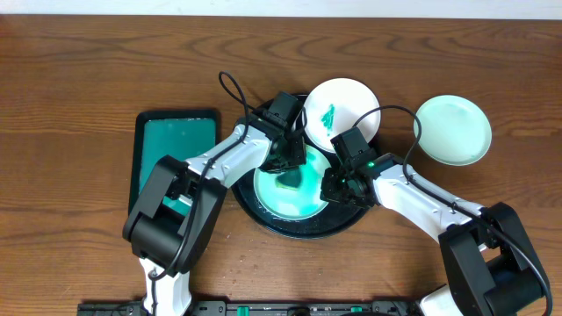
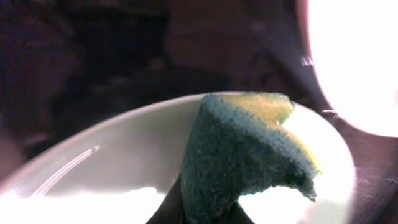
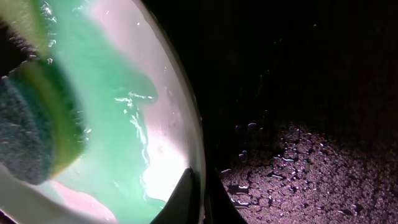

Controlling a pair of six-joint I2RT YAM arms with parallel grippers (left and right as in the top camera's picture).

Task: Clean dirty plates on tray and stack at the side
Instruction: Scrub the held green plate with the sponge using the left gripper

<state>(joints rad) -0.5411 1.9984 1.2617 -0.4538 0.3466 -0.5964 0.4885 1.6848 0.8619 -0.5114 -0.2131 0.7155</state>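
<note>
The plate is still smeared with green, so my left gripper should rub it next, then lift the sponge across and lower it into the green rectangular tray (image 1: pixel 179 144) to let go.
A plate (image 1: pixel 299 195) smeared with green lies in the black round tray (image 1: pixel 303 230). My left gripper (image 1: pixel 288 167) is shut on a green-and-yellow sponge (image 2: pixel 242 155) and presses it on that plate (image 2: pixel 124 155). My right gripper (image 1: pixel 338 186) is shut on the plate's right rim (image 3: pixel 196 180), one finger inside and one outside. The sponge also shows in the right wrist view (image 3: pixel 31 124). A second plate (image 1: pixel 342 110) with a green smear rests at the tray's far edge. A third plate (image 1: pixel 452 130), pale mint, lies on the table to the right.
A green rectangular tray with a black rim (image 1: pixel 171 154) lies on the left of the wooden table (image 1: pixel 79 88). The black tray's wet floor (image 3: pixel 311 168) shows beside the plate. Cables loop above both arms.
</note>
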